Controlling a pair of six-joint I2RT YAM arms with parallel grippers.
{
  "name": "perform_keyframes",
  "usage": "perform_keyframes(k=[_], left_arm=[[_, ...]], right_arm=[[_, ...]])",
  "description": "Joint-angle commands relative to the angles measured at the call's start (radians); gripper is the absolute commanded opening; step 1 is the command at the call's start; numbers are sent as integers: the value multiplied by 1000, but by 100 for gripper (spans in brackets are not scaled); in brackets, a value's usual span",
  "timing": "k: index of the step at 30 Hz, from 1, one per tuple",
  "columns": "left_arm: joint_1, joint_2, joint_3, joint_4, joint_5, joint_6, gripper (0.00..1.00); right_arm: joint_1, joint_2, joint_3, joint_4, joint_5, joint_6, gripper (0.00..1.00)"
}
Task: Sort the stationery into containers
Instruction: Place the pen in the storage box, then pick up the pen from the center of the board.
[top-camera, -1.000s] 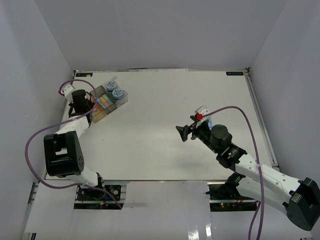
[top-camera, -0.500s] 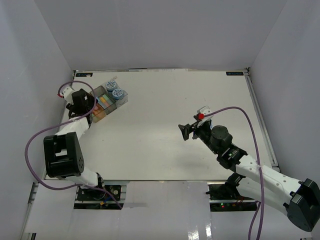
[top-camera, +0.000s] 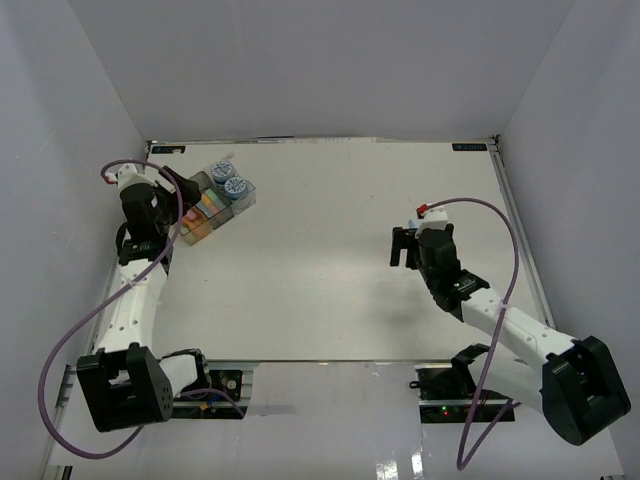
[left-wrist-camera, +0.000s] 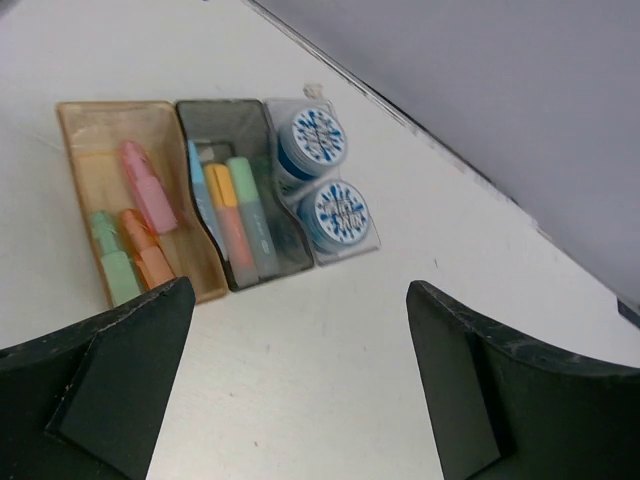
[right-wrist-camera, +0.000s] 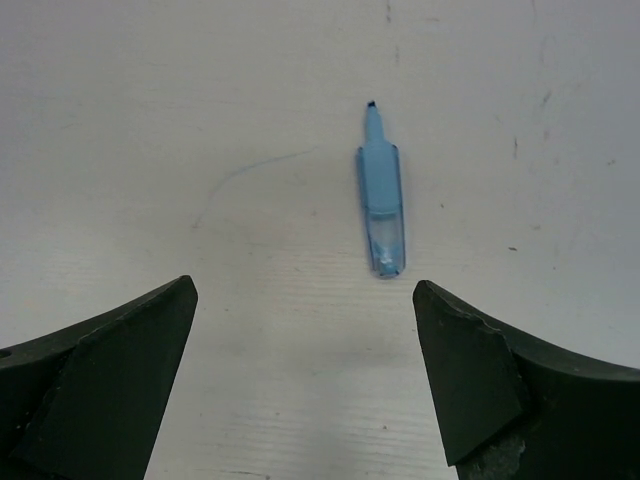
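Note:
My right gripper needs to move down and to the right in its wrist view next, onto the blue marker's clear near end (right-wrist-camera: 387, 258), because this is off the middle line between the fingers.
The containers (top-camera: 212, 203) sit at the table's far left. In the left wrist view the orange-tan bin (left-wrist-camera: 80, 125) holds pink (left-wrist-camera: 147, 186), green and orange sticks. The smoky grey bin (left-wrist-camera: 215, 112) holds blue, orange and green sticks. The clear bin (left-wrist-camera: 366, 240) holds two blue-and-white rolls (left-wrist-camera: 318, 138). My left gripper (left-wrist-camera: 300, 290) is open and empty, raised back from the bins (top-camera: 158, 222). A blue marker (right-wrist-camera: 382, 210) lies alone on the table, just ahead of my open, empty right gripper (right-wrist-camera: 304, 290), which is at centre right (top-camera: 403, 248).
The white side wall (top-camera: 90, 200) stands close to the left arm and the bins. The table's back edge (top-camera: 320, 141) and right rail (top-camera: 520, 240) bound the surface. Purple cables (top-camera: 500, 230) loop off both wrists. A faint pen line (right-wrist-camera: 240, 180) marks the table.
The left gripper went from shut to open and rose, staying near the bins. The right gripper swung right and turned toward the far side, over the blue marker.

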Motion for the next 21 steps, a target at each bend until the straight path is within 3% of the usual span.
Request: perform_keyframes(k=[1, 6, 9, 15, 21], left_arm=[[4, -42, -52, -96, 222, 57, 98], [-3, -91, -85, -118, 284, 72, 98], [-12, -95, -79, -124, 284, 80, 98], [-14, -98, -76, -124, 311, 78, 98], [-14, -92, -76, -121, 337, 69, 98]], right_arm=[[-95, 56, 58, -53, -47, 71, 95], [-250, 181, 77, -71, -197, 79, 99], [-293, 249, 99, -71, -243, 50, 89], [-326, 359, 140, -79, -309, -23, 84], [-335, 419, 171, -90, -319, -53, 64]])
